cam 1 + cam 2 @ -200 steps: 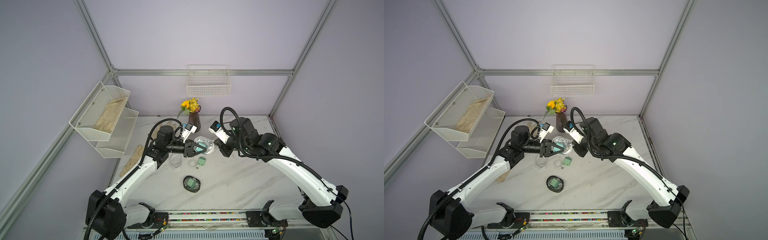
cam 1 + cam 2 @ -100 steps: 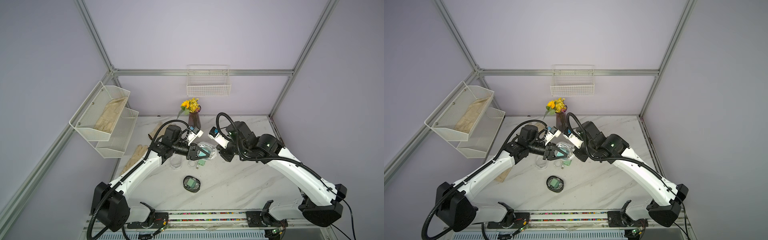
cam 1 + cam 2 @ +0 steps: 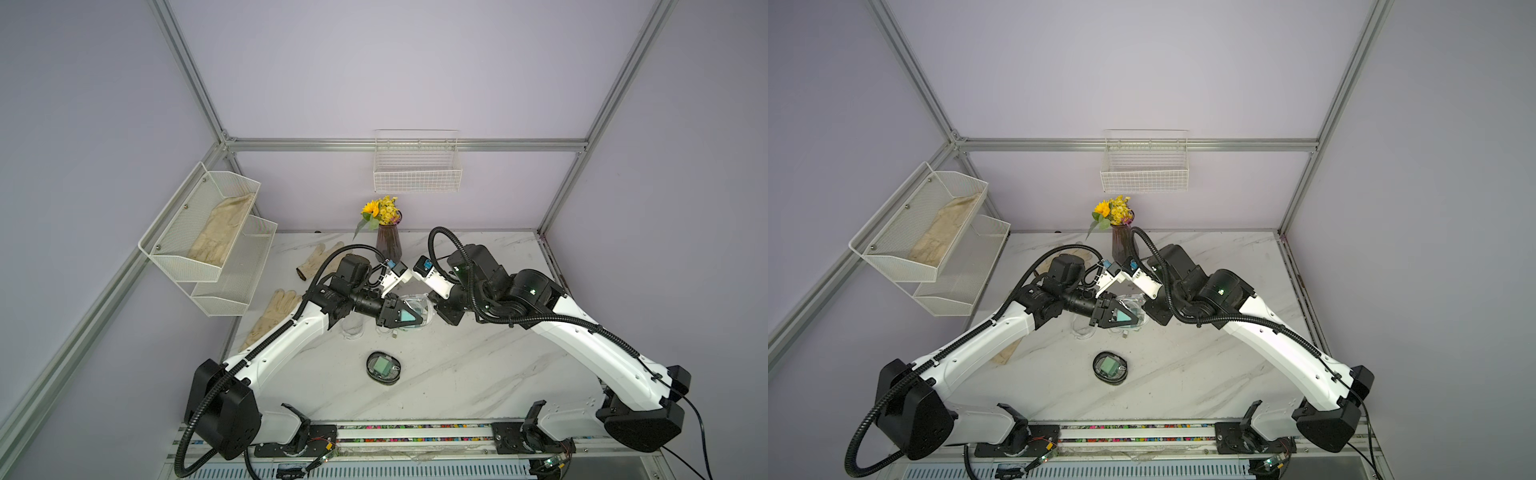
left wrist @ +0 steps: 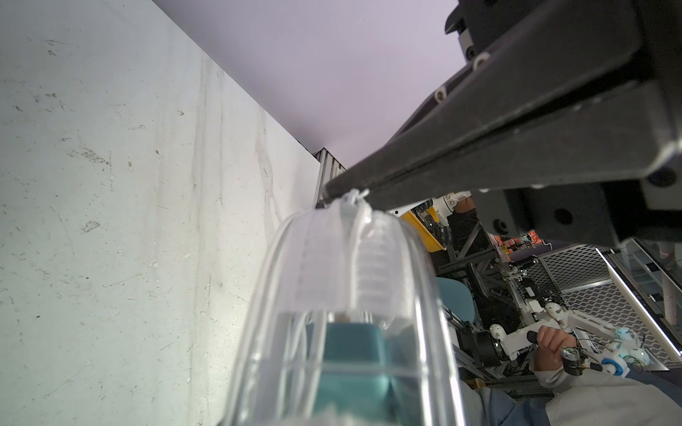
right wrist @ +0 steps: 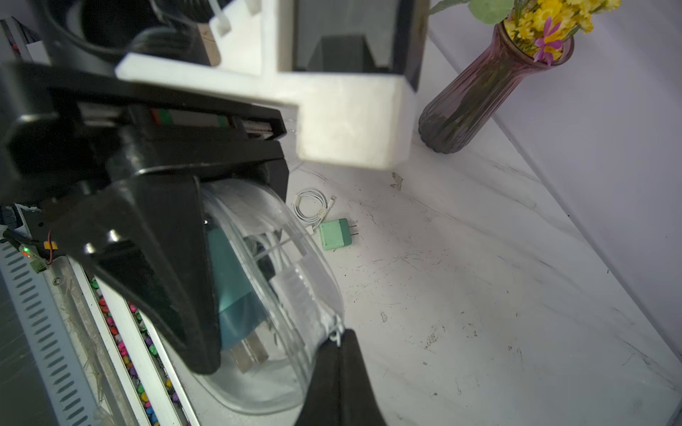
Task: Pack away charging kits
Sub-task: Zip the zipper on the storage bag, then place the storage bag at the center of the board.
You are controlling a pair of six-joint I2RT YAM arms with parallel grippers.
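Observation:
I will lower my left gripper past the mint-green charger (image 5: 335, 234) to the bare tabletop beside it and let go of the case, which already has its charger and cable inside.
A clear oval case (image 3: 417, 308) (image 3: 1133, 305) hangs above the table's middle, with my left gripper (image 3: 409, 318) (image 3: 1126, 318) shut on its sides. A light blue charger (image 5: 236, 284) and white cable show inside the case (image 5: 284, 280) (image 4: 350, 295). My right gripper (image 5: 337, 341) (image 3: 432, 308) is shut on the zipper pull (image 5: 335, 336) (image 4: 352, 197) at the case's end. A mint-green charger (image 5: 335, 234) and a coiled white cable (image 5: 312, 206) lie loose on the table below. A black-rimmed case (image 3: 383, 368) (image 3: 1110, 368) holding a mint charger lies nearer the front.
Another clear case (image 3: 353, 328) rests under my left forearm. Cream gloves (image 3: 320, 259) (image 3: 274, 311) lie at the back left, one more in the wall rack (image 3: 224, 232). A vase of flowers (image 3: 388, 245) (image 5: 476, 96) stands just behind the grippers. A wire basket (image 3: 417, 174) hangs on the back wall.
My left arm has carried the clear case a little to the right and forward, over the loose charger. The right gripper has followed it, staying at the case's end.

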